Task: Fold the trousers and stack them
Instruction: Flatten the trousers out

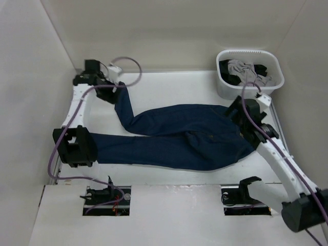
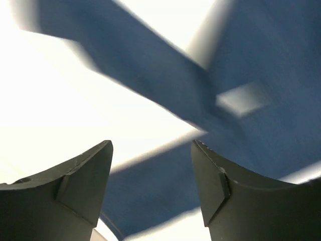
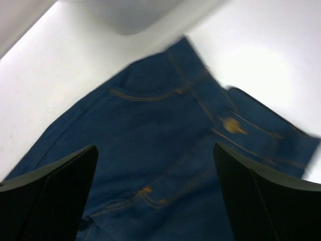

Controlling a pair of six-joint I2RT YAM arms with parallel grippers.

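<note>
My left gripper, still open, moves outward and down onto the far leg's hem (image 1: 123, 85) (image 2: 50, 20) next, since that leg bends away from the straight near one.
The dark navy jeans (image 1: 189, 136) lie flat on the white table, waist to the right and both legs running left. One leg bends up to the far left (image 1: 123, 107); the other lies straight (image 1: 123, 148). My left gripper (image 1: 117, 96) hovers open over the hem of the far leg; its wrist view shows blurred blue denim (image 2: 150, 186) between the spread fingers (image 2: 215, 181). My right gripper (image 1: 234, 110) is open above the waistband; its wrist view shows the jeans' front (image 3: 160, 150) with orange stitching and a rivet (image 3: 231, 125) between the fingers (image 3: 55, 191).
A white plastic basket (image 1: 274, 64) holding grey and dark clothes stands at the back right, just behind my right gripper. White walls close in the table on three sides. Two cut-outs with arm bases (image 1: 105, 197) sit at the near edge.
</note>
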